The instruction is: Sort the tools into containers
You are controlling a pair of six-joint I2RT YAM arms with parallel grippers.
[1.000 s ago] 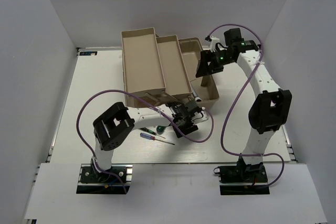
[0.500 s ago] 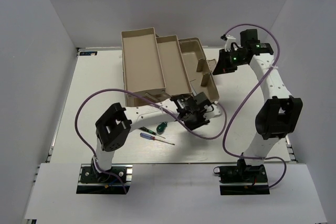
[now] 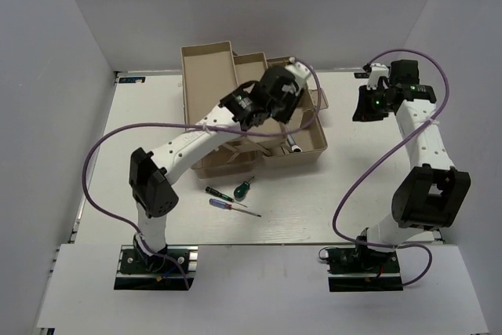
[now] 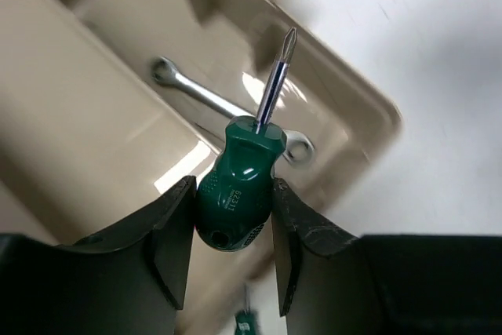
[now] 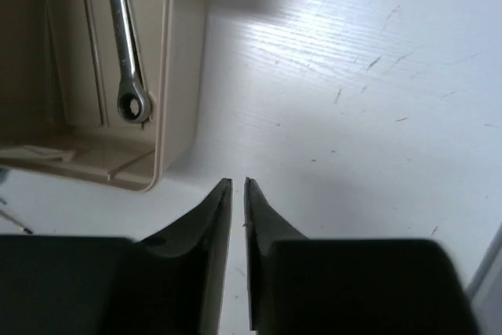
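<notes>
The left gripper moves to the left in the top view and down over the middle beige tray next, and releases the screwdriver where the tray's bottom shows bare.
My left gripper [image 4: 233, 211] is shut on a stubby green-handled screwdriver [image 4: 238, 182], its tip pointing away, held above the tan toolbox's base compartment [image 4: 357, 115]. A slim silver wrench [image 4: 205, 96] lies in that compartment and also shows in the right wrist view as the wrench [image 5: 124, 45]. From above, the left gripper [image 3: 278, 93] hangs over the toolbox beside the beige trays [image 3: 205, 88]. My right gripper [image 5: 238, 186] is shut on nothing, over bare table to the right of the toolbox wall [image 5: 177, 76]; from above the right gripper [image 3: 369, 107] is well clear of the box.
On the table in front of the toolbox lie a green-handled screwdriver [image 3: 243, 188], a black-handled one [image 3: 215, 191] and a blue-handled one [image 3: 223, 204]. White walls close in the table on three sides. Purple cables loop from both arms.
My left arm rose from the table in front of the toolbox to above it, carrying the stubby green screwdriver. My right gripper drew back to the right and closed.
</notes>
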